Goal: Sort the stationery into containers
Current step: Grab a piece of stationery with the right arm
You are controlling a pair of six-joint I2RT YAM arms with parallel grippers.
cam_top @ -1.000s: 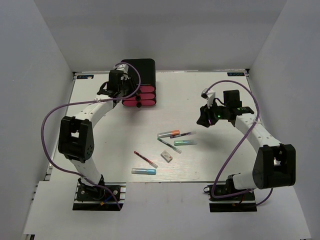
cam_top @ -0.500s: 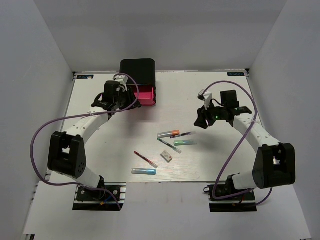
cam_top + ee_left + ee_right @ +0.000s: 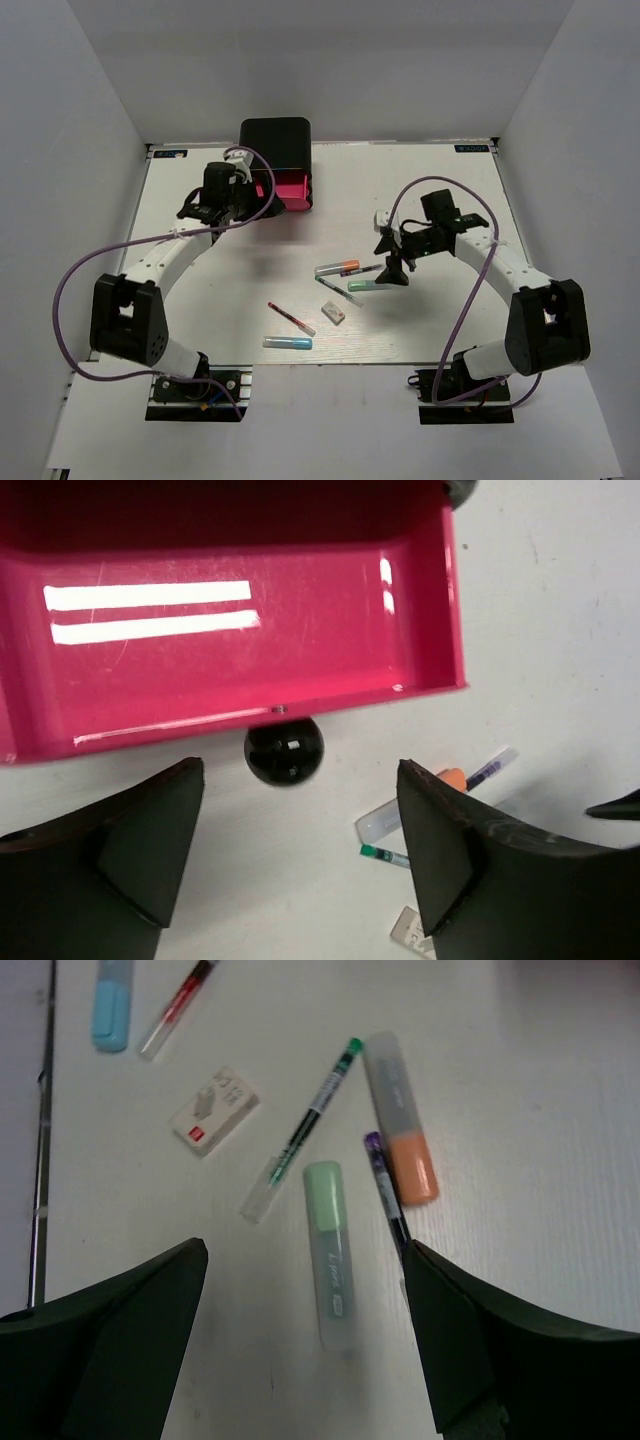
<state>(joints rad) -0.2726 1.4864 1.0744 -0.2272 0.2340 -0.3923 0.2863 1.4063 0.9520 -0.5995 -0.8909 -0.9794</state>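
I need to move my right gripper to the left in the top view, turn it and lower it around the short ends of the white staple box, because the staple box lies at a slant to the gripper's fingers.
The black cabinet (image 3: 275, 140) has one pink-red drawer (image 3: 288, 190) pulled out, and its inside (image 3: 250, 620) holds nothing. My left gripper (image 3: 256, 196) (image 3: 300, 770) is open just in front of the drawer's black knob (image 3: 284, 752), without touching it. The stationery lies mid-table. There is an orange-tipped marker (image 3: 337, 267) (image 3: 400, 1120), a dark pen (image 3: 385, 1195), a green marker (image 3: 370, 285) (image 3: 328, 1250) and a thin green pen (image 3: 305, 1135). With them are a white staple box, a red pen (image 3: 291, 318) and a light blue marker (image 3: 287, 342). My right gripper (image 3: 393, 268) (image 3: 305, 1247) hovers open above the green marker.
White walls close the table in on three sides. A purple cable loops from each arm. A metal rail (image 3: 42, 1160) runs along the table's near edge.
The left gripper pulled a drawer out of the cabinet, then opened and let go of its knob. The right arm swung left and toward the front over the pens and opened wide.
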